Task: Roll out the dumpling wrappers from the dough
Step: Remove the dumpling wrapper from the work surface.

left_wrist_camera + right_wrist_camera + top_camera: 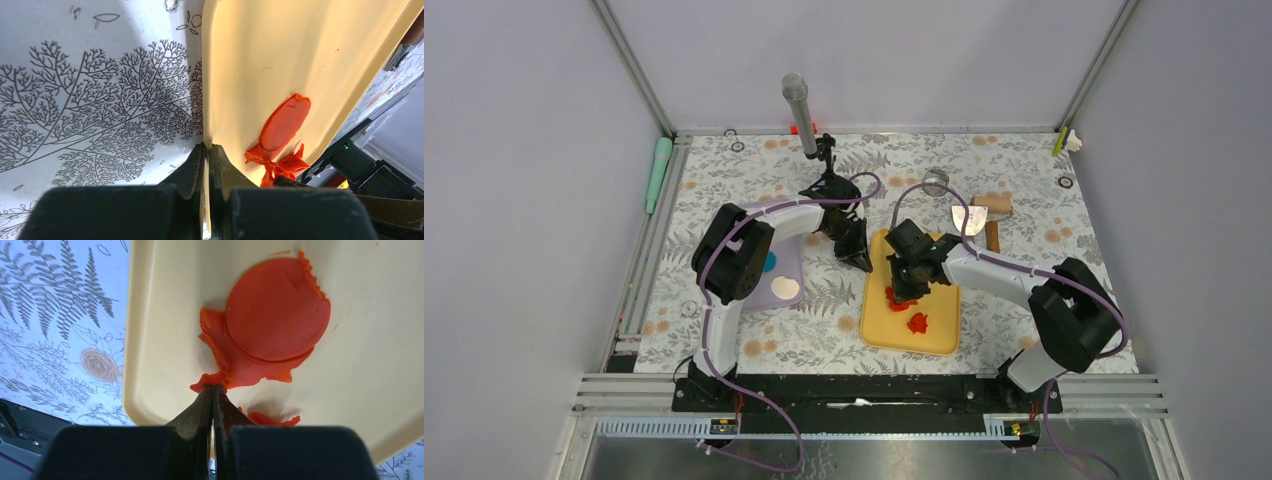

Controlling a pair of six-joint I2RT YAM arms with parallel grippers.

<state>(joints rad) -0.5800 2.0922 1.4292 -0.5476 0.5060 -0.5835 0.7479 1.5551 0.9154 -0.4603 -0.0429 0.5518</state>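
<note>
I will next pull my right gripper back toward the loose red scrap (275, 420) and to the right in the top view, then let go, because ragged dough is still along the edge of the wrapper (277, 310).
A round red dumpling wrapper (277, 310) lies on the yellow board (370, 365), on top of a ragged sheet of red dough (235, 360) left around it. My right gripper (214, 387) is shut, pinching a corner flap of that ragged dough at the wrapper's near edge. A loose red scrap (270, 418) lies beside its fingers. In the left wrist view the wrapper (284, 122) shows as a slanted oval with crumpled scraps (285, 165) below it. My left gripper (207, 147) is shut on the board's left rim (210, 100). From above, more red dough (917, 322) sits lower on the board (944, 335).
A purple mat (789, 262) left of the board carries a blue disc (769, 262) and a cream disc (786, 289). Behind the board are a round metal cutter (936, 182), a scraper (969, 218) and a wooden roller (996, 205). A microphone (799, 110) stands at the back.
</note>
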